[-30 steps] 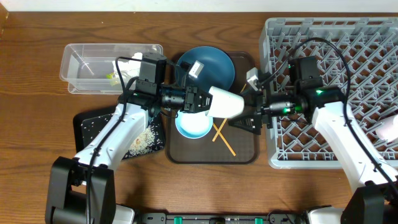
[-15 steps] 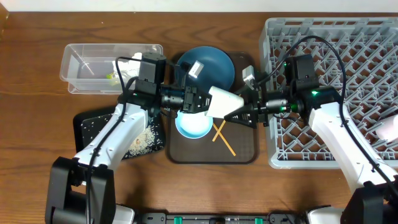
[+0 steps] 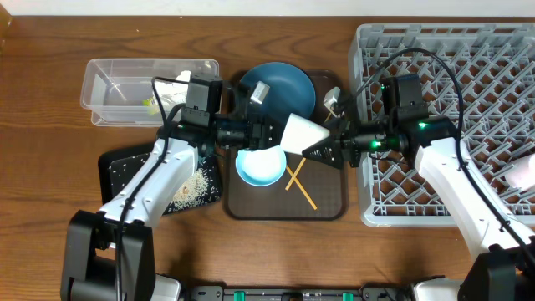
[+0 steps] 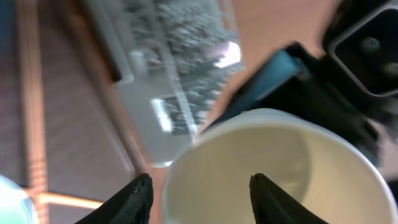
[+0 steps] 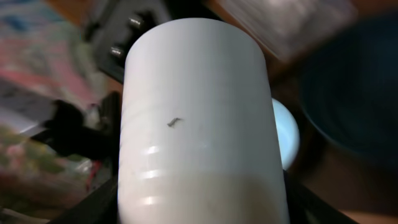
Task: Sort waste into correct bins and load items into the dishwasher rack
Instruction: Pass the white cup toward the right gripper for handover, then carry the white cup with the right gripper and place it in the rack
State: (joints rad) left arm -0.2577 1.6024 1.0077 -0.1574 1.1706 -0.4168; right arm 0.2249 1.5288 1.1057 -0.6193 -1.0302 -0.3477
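Observation:
The dishwasher rack's wires stand empty beside the pink cup, so the right gripper will next carry the white cup away from the left gripper and down there.
A white cup hangs on its side above the brown serving tray, between my two grippers. My right gripper is shut on the cup's body, which fills the right wrist view between the jaws of that gripper. My left gripper stands open at the cup's mouth. Its fingers straddle the rim without pinching it, as the left wrist view of the gripper shows. Below lie the pale-blue bowl, two crossed chopsticks and the wide blue dish.
The grey dishwasher rack fills the right side, with a pink cup at its right edge. A clear tub at the back left holds tissue and a wrapper. Rice grains lie on the black tray.
My right gripper moved left onto the cup and closed round its body. My left gripper then opened off the cup's rim.

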